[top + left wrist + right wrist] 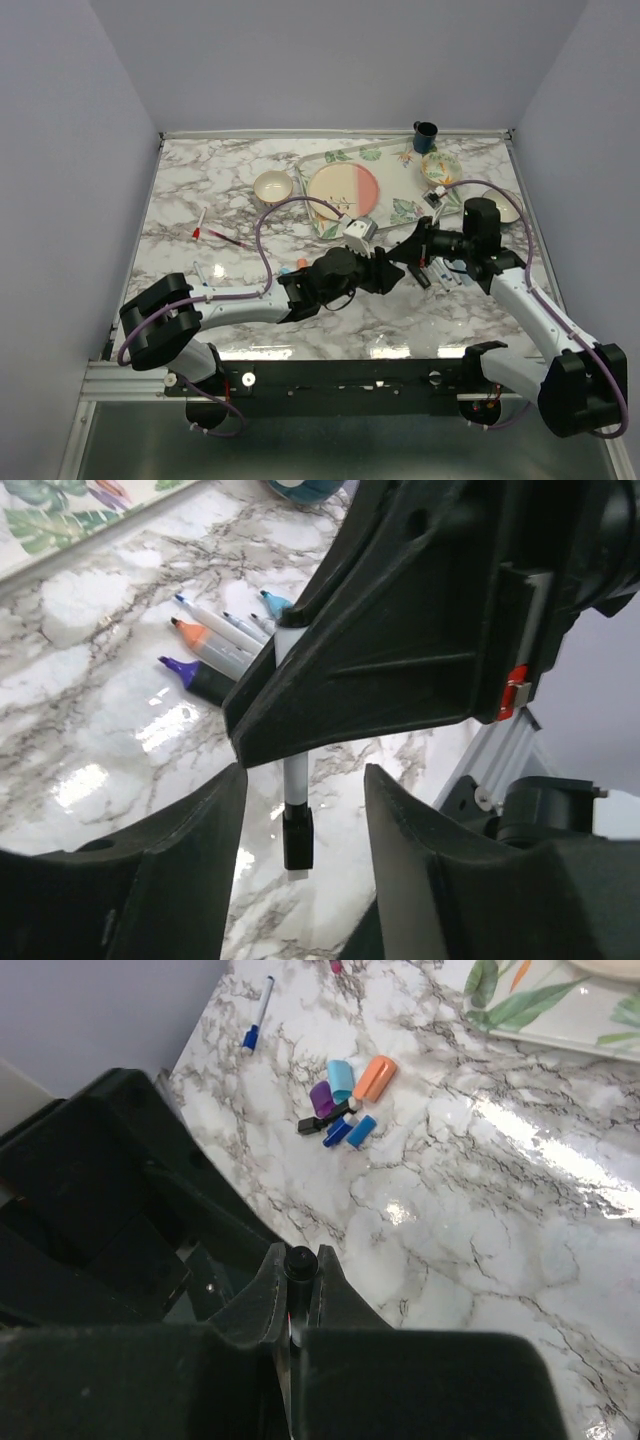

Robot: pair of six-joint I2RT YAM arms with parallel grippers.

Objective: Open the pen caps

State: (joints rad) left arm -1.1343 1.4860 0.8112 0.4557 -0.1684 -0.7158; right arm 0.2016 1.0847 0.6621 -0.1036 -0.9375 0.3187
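Observation:
The uncapped pens already lie below my right gripper, to its right in the top view, so next I move there, lower and release the white pen among them.
My right gripper (300, 1278) is shut on a pen (295, 776) with a white barrel, held above the table's middle. The pen's black cap (298, 838) sticks out past the right fingers (400, 630). It hangs between the fingers of my left gripper (305, 780), which is open and touches it on neither side. From above, both grippers (385, 265) meet mid-table. Loose pen caps (345, 1100) in light blue, orange, purple, black and blue lie together on the marble. Several uncapped pens (215, 645) lie side by side.
A leaf-patterned tray (395, 210) with a pink plate (343, 190) stands at the back. Around it are a cream bowl (272, 185), a blue mug (425, 135) and a small bowl (440, 166). Two red-ended pens (215, 236) lie at the left, a blue-capped pen (257, 1010) nearer the front.

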